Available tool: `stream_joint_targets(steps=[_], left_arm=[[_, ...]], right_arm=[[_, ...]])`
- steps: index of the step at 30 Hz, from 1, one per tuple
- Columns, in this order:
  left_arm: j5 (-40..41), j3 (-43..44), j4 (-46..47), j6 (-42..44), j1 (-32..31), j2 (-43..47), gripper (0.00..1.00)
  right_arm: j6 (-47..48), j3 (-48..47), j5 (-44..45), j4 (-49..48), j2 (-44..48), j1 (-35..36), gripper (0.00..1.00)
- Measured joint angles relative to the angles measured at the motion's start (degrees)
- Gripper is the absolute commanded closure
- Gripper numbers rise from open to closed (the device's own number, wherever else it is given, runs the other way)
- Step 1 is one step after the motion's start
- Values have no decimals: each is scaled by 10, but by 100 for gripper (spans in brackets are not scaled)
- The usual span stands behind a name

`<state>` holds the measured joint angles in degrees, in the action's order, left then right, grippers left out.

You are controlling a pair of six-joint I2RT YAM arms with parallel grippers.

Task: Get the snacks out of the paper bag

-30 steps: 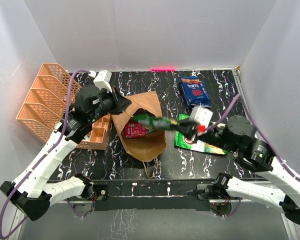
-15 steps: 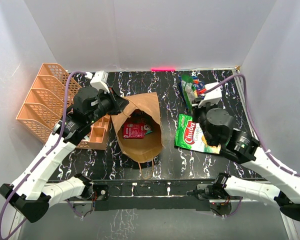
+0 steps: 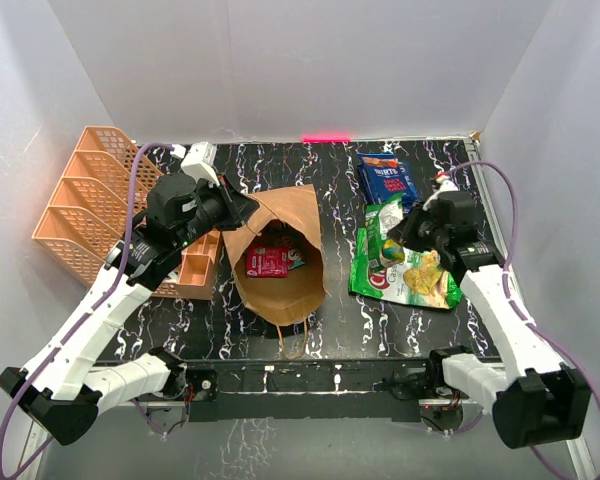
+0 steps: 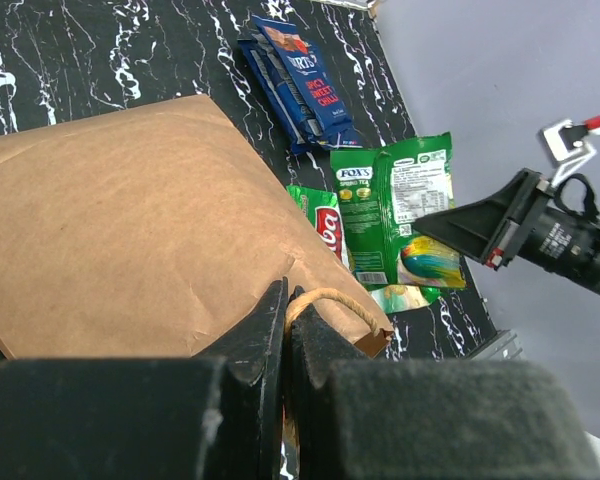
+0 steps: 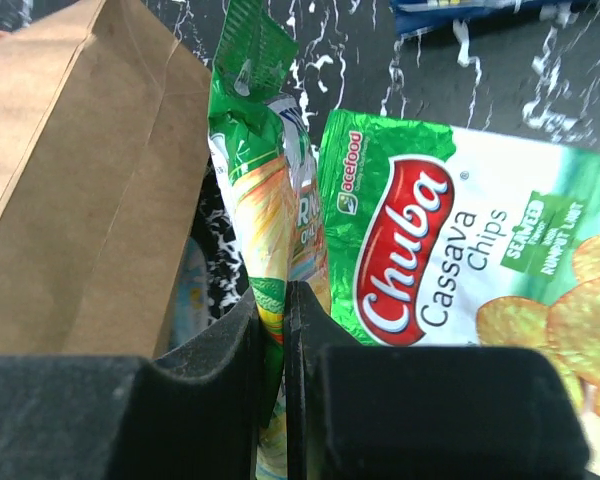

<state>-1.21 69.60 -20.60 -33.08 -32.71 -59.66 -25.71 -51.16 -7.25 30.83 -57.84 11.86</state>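
My right gripper lowers onto the Chuba bag's end (image 3: 371,278) by the paper bag (image 3: 290,280) next to release the FOX's packet, because it still hangs above that end.
The brown paper bag (image 3: 290,280) lies open in the middle of the table, with a red packet (image 3: 268,262) inside it. My left gripper (image 3: 242,206) is shut on the bag's twisted handle (image 4: 332,299) at its rim. My right gripper (image 3: 400,234) is shut on the green FOX's packet (image 3: 382,224) and holds it low over the left edge of the green Chuba chips bag (image 3: 412,278). In the right wrist view the jaws (image 5: 277,300) pinch this packet (image 5: 263,190) beside the Chuba bag (image 5: 450,240). Dark blue bags (image 3: 385,180) lie at the back right.
Orange mesh trays (image 3: 85,200) stand at the left, with a small orange box (image 3: 195,265) beside the bag. White walls close in the table on the left, the back and the right.
My right arm has carried the green packet from over the bag's mouth to the right, swung it past the blue bags, and lowered it over the Chuba bag. My left gripper has not moved.
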Motion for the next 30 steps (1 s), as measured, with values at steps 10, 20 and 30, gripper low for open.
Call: stream_joint_targets(steps=[10, 20, 30], left_arm=[[-2, 0, 0, 0, 0, 0, 100], [-2, 0, -5, 0, 0, 0, 100], [-2, 0, -7, 0, 0, 0, 100]], right_arm=[[-131, 133, -287, -181, -75, -180, 92], [-212, 240, -320, -330, -103, -208, 92], [-191, 267, -313, -382, -158, -225, 82]])
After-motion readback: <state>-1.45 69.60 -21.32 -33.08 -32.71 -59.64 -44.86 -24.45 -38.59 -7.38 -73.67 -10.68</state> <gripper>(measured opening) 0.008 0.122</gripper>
